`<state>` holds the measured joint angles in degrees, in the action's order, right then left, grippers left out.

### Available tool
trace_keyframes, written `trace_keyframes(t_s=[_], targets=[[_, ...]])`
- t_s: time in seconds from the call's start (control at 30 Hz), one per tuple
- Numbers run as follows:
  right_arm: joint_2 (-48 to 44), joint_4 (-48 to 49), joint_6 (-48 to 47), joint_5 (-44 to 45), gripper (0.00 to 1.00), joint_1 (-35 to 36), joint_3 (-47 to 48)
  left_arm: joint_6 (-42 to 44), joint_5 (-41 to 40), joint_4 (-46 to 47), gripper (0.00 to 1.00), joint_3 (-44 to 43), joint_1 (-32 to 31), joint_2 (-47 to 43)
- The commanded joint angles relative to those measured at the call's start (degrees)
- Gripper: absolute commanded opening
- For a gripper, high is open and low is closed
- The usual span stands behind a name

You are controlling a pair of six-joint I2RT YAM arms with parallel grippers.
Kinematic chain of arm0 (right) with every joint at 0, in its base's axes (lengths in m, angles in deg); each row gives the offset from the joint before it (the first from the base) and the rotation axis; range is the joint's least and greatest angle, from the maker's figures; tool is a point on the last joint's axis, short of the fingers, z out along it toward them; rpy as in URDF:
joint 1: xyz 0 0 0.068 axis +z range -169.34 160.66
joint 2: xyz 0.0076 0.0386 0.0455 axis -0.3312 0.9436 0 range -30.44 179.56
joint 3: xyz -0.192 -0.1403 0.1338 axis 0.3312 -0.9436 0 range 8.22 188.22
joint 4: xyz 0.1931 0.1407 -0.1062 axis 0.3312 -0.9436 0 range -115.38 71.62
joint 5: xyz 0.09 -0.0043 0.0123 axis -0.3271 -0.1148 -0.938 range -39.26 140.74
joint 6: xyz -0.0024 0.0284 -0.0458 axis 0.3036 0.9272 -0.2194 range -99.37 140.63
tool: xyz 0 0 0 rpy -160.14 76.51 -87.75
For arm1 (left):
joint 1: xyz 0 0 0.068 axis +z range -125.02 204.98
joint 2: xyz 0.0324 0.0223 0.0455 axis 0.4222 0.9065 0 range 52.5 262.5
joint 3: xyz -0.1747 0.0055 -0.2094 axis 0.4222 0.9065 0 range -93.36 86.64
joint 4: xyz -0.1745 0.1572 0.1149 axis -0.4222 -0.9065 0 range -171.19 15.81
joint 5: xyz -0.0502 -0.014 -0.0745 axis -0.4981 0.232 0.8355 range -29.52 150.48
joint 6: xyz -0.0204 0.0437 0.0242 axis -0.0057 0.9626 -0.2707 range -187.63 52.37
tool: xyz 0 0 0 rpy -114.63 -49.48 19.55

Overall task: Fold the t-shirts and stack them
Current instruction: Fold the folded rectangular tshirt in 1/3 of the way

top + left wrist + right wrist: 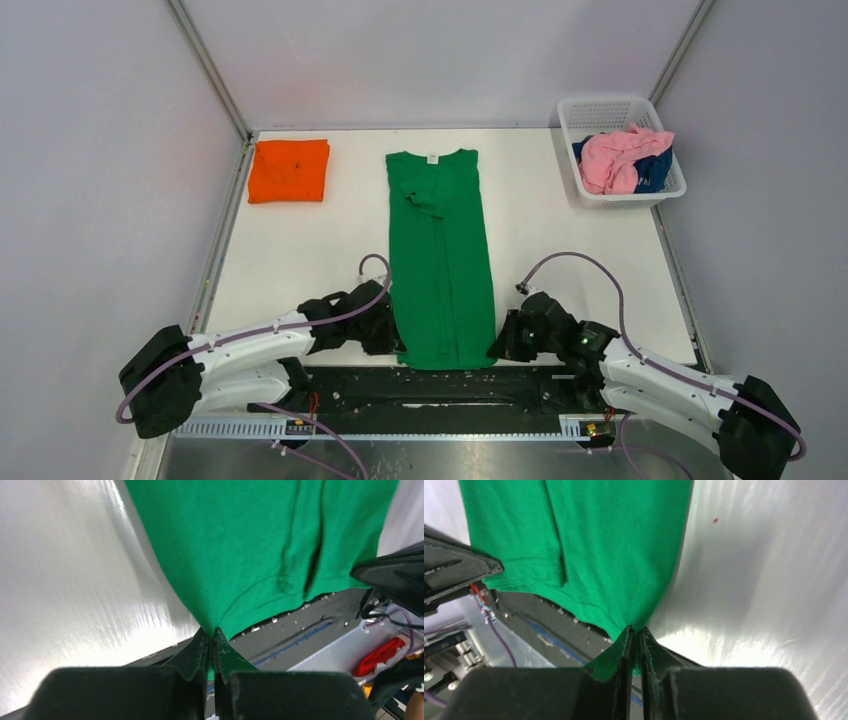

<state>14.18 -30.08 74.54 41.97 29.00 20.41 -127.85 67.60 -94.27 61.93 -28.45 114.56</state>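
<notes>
My right gripper should next lift outward and release the green t-shirt's corner on the basket-side edge (481, 213), short of the neck, because the green t-shirt lies in a long piece.
The green t-shirt (440, 255) lies in the middle of the table, folded lengthwise into a long strip, its white neck label at the far end. My left gripper (392, 338) is shut on the hem's near left corner (210, 622). My right gripper (500, 345) is shut on the hem's near right corner (634, 622). An orange t-shirt (289, 170) lies folded at the far left. A pink t-shirt (615, 158) and a navy one (655, 170) lie crumpled in the basket.
A white plastic basket (600, 112) stands at the far right of the table. Metal frame posts rise at the back corners. A black rail (450, 385) with the arm bases runs along the table's near edge, just below the shirt's hem.
</notes>
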Motion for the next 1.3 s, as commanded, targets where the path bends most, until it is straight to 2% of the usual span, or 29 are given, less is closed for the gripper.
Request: trace_keyframes(t_s=[0.0,0.23,0.4,0.67,0.87,1.0,1.27], targets=[[-5.44,-2.87,0.3,-5.75,0.12,0.36,0.35,-1.36,1.22,-2.66,0.0,-0.64,-1.07,-4.8],[-3.66,-1.26,-2.05,2.59,0.11,0.27,8.37,1.81,-4.49,-3.66,0.04,-9.26,0.02,-1.87],[5.24,1.61,-4.47,6.74,0.09,-1.91,15.71,3.74,-3.74,-0.29,0.04,-14.44,6.42,4.31],[21.37,6.62,-7.41,-0.2,0.04,-14.32,26.45,8.62,-0.98,0.38,0.02,-25.12,18.49,14.71],[33.23,7.79,-9.25,-2.55,0.03,-19.81,36.01,11.42,4.16,1.21,0.0,-33.53,25.97,25.71],[40.54,8.25,-10.0,-5.32,0.03,-22.75,41.6,12.53,3.88,0.53,0.0,-38.79,28.92,32.13],[52.24,7.93,-11.38,-6.04,0.04,-26.77,51.79,13.35,4.61,0.23,0.11,-46.97,33.55,40.92]])
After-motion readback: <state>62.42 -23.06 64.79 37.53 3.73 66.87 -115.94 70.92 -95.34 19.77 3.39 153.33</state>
